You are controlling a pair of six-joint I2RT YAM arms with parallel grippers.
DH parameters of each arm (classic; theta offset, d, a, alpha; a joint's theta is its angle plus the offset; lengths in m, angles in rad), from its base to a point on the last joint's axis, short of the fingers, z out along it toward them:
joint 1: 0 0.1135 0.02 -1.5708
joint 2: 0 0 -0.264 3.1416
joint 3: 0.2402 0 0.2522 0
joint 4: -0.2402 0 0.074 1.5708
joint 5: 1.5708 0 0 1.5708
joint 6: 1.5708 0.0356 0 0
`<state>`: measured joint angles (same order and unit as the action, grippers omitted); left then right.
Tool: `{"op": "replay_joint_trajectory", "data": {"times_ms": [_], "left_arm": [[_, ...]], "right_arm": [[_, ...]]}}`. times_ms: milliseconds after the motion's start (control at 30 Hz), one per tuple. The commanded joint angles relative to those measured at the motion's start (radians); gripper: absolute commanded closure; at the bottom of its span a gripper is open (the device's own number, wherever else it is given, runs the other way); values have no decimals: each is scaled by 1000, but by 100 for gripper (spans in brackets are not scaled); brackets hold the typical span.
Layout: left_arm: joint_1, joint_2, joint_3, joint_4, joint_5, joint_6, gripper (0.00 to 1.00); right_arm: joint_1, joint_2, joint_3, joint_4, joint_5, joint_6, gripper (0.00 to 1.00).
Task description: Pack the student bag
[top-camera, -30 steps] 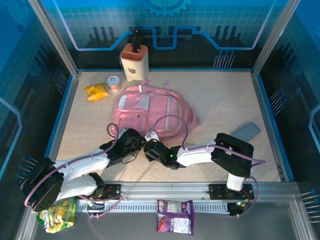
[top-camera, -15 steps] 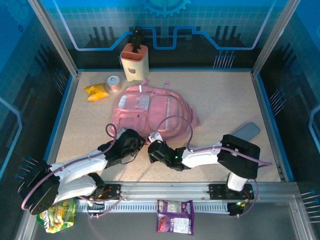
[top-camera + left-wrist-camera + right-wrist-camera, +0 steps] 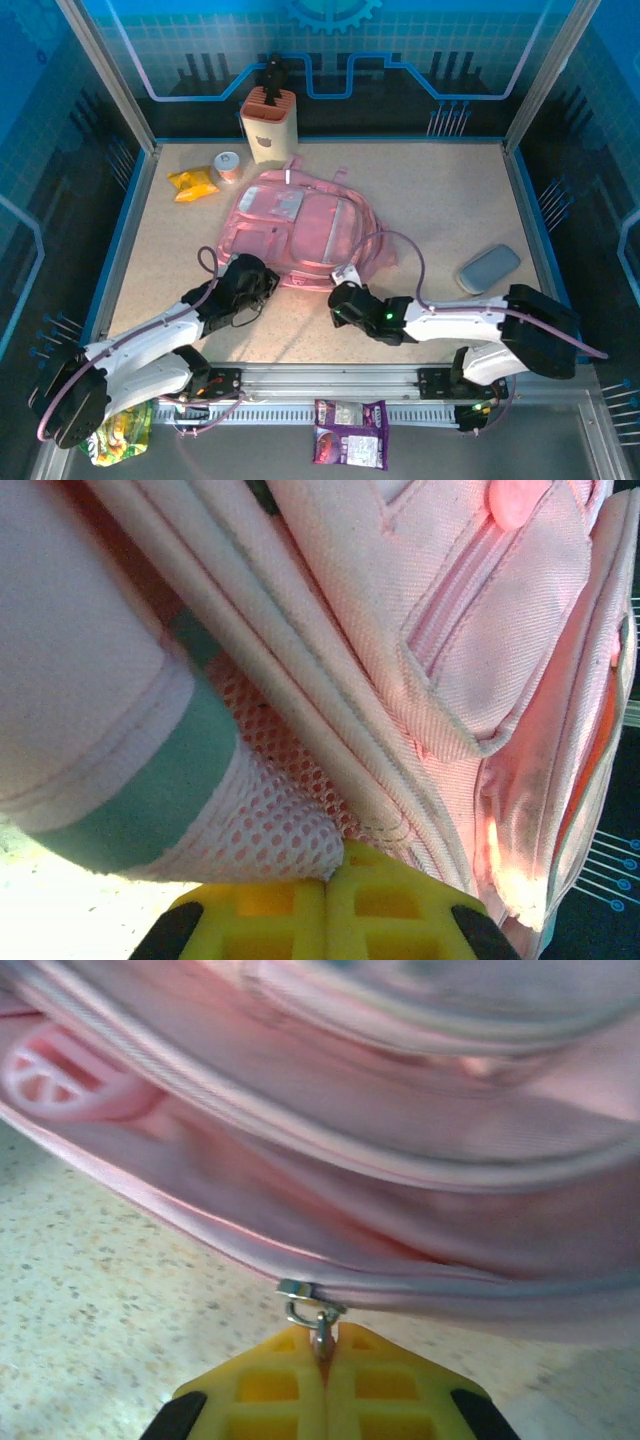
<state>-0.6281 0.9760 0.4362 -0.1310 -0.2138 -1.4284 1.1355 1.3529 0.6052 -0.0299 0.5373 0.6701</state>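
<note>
The left gripper holds the white mesh side pocket (image 3: 270,825) in its fingers. It eases the pocket away from my right gripper next, since that holds the zip pull, then releases it.
The student bag (image 3: 300,222), a pink backpack with pale zip trim, lies flat mid-table. My left gripper (image 3: 266,283) is at its near-left corner. In the left wrist view its yellow jaws (image 3: 327,872) are shut on the bag's white mesh side pocket (image 3: 270,825). My right gripper (image 3: 341,291) sits at the bag's near edge, right of the left one. Seen from the right wrist, the jaws (image 3: 322,1346) are shut on the metal zip pull (image 3: 318,1322) hanging from the slider on the bag's zip line (image 3: 420,1290).
A beige holder with dark handles (image 3: 270,122) stands at the back. A yellow snack packet (image 3: 193,183) and a small round cup (image 3: 229,166) lie back left. A grey case (image 3: 489,267) lies right. Green (image 3: 115,430) and purple (image 3: 350,433) packets sit below the table's front rail.
My right gripper has closed on the zip pull and slid rightwards along the bag's near edge, its arm swinging out right. The left gripper shifted slightly left, and the bag turned slightly clockwise.
</note>
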Motion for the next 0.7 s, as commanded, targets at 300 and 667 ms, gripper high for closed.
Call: {"op": "replay_joint_trajectory", "data": {"times_ms": [300,667], "left_arm": [[152,-37,40,-99,35,206,100],[321,118,194,-146,105,465,100]], "right_arm": [[-367,-196,-10,-345,-203,-157,100],[-247,-135,73,-311,-441,-207,100]]}}
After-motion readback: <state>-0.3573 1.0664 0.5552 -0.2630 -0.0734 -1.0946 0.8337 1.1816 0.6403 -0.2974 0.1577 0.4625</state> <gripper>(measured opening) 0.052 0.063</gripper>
